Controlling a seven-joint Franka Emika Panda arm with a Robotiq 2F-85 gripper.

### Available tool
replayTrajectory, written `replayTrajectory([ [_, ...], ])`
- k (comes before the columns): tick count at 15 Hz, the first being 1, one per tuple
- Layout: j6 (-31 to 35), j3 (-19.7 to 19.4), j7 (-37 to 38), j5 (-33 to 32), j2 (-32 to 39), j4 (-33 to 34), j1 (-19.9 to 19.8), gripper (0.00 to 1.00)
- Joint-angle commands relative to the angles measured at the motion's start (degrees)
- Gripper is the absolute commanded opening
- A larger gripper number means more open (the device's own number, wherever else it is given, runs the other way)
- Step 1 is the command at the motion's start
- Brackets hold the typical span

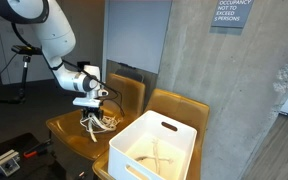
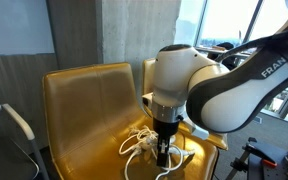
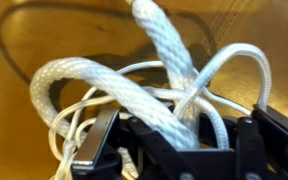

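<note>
I will lift my gripper off the chair's seat, bring the rope over the white plastic bin's open top (image 1: 160,144) and let go, as the bin's tall sides block a low path.
A tangle of white rope (image 1: 100,122) lies on the seat of a mustard-yellow chair (image 1: 74,128). It also shows in an exterior view (image 2: 144,140) and fills the wrist view (image 3: 134,90). My gripper (image 2: 164,152) points straight down into the rope pile. In the wrist view the black fingers (image 3: 179,140) sit on either side of a thick strand that runs between them. The fingers look closed on that strand.
A white plastic bin (image 1: 156,150) holding a few pale items stands on the neighbouring chair (image 1: 174,105). A concrete wall rises behind the chairs. A tripod (image 1: 22,60) stands at the back. A black table stands on the floor.
</note>
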Motion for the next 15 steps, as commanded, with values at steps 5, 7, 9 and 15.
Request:
replayTrajectory([
  [5,-15.41,-2.80,-0.98,-2.24,-13.79,6.50,-1.88,0.00],
  [7,-18.49,-3.38,-1.67,-2.99,-16.41,9.87,-3.21,0.00],
  [9,-20.77,-4.04,-2.62,-3.59,-18.44,12.93,-4.94,0.00],
  [15,-25.44,-7.07,-5.15,-4.97,-20.82,22.15,-10.71,0.00],
])
